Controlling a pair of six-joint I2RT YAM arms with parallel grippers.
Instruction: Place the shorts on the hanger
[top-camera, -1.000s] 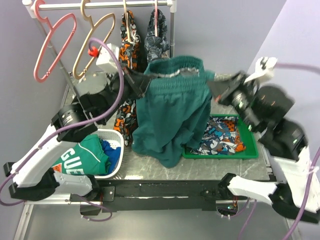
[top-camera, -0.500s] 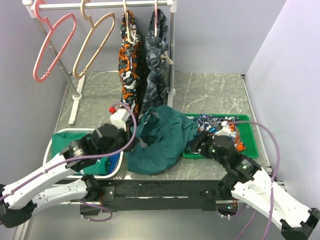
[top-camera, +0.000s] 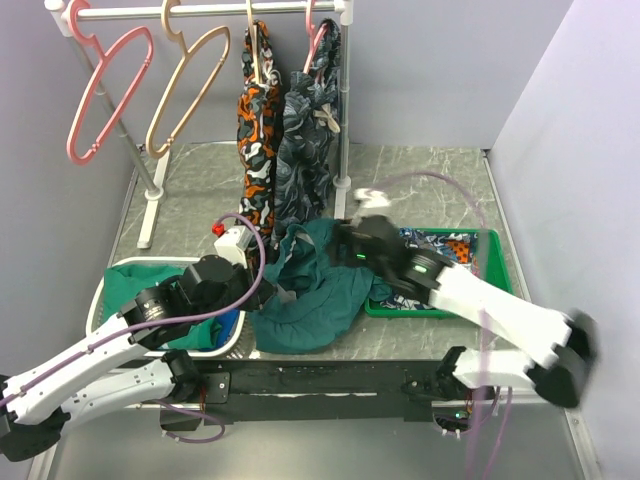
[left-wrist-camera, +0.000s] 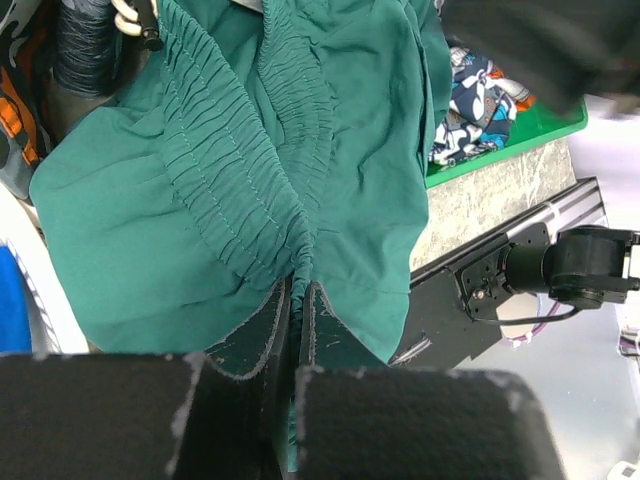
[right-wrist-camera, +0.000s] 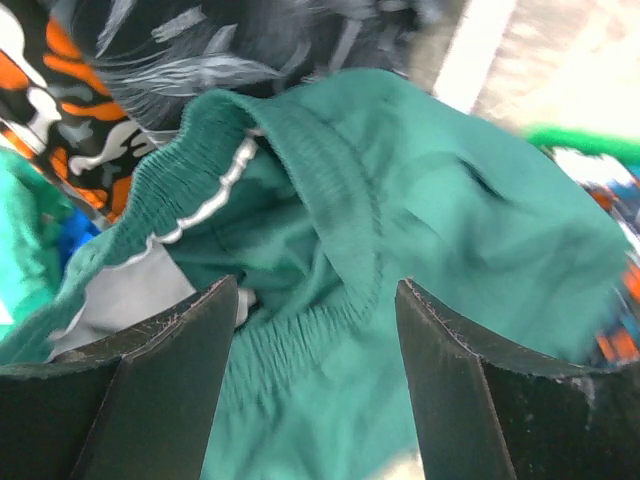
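The waistband's far fold stands up free of the left gripper, so next I need to move my right gripper left in the top view and down onto it.
The dark teal shorts lie in a crumpled heap on the table's front middle, partly over the tray's left edge. My left gripper is shut on their gathered waistband, which is pinched between its fingers at the left gripper. Above the heap's far side hovers my right gripper, open. In the right wrist view the right gripper straddles a fold of the waistband without gripping it. The tan hanger hangs empty on the rail at the back left.
A pink hanger hangs left of the tan one. Orange camouflage shorts and grey camouflage shorts hang by the rack pole. A white basket with clothes sits front left; a green tray with patterned cloth sits right.
The shorts, held up spread between both grippers a second ago, came down onto the table. The right gripper let go, opened and swung to the heap's far side. The left keeps its hold.
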